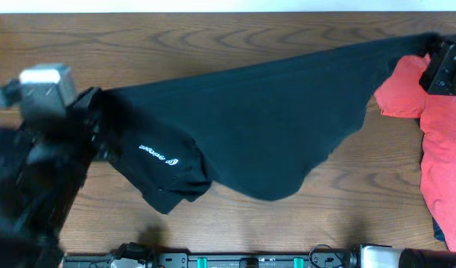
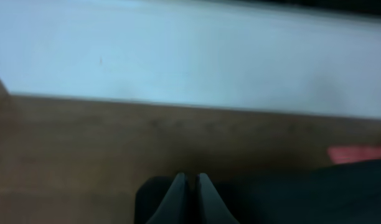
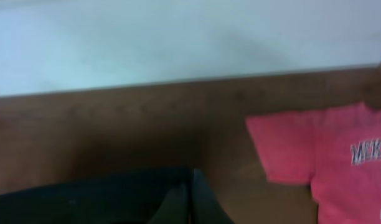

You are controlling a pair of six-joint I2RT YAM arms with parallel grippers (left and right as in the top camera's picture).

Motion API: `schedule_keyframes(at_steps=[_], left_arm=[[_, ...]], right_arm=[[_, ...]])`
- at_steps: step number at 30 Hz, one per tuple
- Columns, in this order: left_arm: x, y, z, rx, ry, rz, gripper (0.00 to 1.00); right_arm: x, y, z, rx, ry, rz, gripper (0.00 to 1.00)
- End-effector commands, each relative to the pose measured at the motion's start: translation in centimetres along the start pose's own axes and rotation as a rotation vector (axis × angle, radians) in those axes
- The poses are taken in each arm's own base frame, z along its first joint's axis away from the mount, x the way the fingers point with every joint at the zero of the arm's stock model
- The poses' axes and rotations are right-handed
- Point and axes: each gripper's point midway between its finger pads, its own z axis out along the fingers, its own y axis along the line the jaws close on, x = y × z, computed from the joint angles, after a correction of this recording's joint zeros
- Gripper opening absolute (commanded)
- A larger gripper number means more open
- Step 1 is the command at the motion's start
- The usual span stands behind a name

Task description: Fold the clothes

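The bare wood near the table's back edge leaves room for the garment, so my left gripper will move outward toward the white strip and lower there.
The clothes (image 1: 265, 126), one plain black garment with a small white logo (image 1: 159, 154), are stretched across the wooden table and sag toward the front in the middle. My left gripper (image 1: 94, 103) is shut on the garment's left end. In the left wrist view its fingertips (image 2: 178, 182) are pressed together with black cloth (image 2: 277, 196) around them. At the far right, my right gripper (image 1: 435, 46) is shut on the other end. In the right wrist view its jaws (image 3: 191, 177) are closed at the edge of the black fabric (image 3: 97, 196).
A red-orange T-shirt (image 1: 440, 141) with white lettering lies at the table's right, partly under the right arm, and shows in the right wrist view (image 3: 327, 149). Dark equipment (image 1: 250, 260) lines the front edge. A white strip (image 1: 213, 6) runs behind the table's back edge.
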Motion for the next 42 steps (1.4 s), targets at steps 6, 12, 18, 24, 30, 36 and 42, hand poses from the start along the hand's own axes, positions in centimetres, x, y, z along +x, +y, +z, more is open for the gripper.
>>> schedule_keyframes(at_steps=[6, 12, 18, 24, 30, 36, 42], left_arm=[[3.4, 1.0, 12.6, -0.107, 0.259, 0.017, 0.06], [1.1, 1.6, 20.7, -0.123, 0.163, -0.004, 0.06], [-8.2, 3.2, 19.7, -0.210, -0.165, -0.024, 0.06], [-16.3, 2.6, 14.0, -0.232, -0.406, 0.046, 0.06], [-14.3, 3.0, 15.9, -0.247, -0.309, 0.084, 0.06], [-6.2, 2.8, 22.9, -0.193, 0.002, 0.040, 0.06], [1.7, 0.6, 28.6, -0.056, 0.272, 0.020, 0.05]], right_arm=[[1.4, -1.8, 10.1, 0.003, 0.215, 0.052, 0.01], [-3.6, -1.7, 18.0, -0.072, 0.064, 0.097, 0.01], [-11.0, -2.0, 17.1, -0.123, -0.222, 0.152, 0.01], [-16.1, -5.0, 12.4, -0.083, -0.431, 0.141, 0.01], [-13.7, -9.3, 13.8, -0.025, -0.326, 0.194, 0.01], [-6.0, -11.0, 20.0, 0.014, -0.005, 0.177, 0.01], [2.6, -10.8, 27.2, -0.008, 0.320, 0.168, 0.01]])
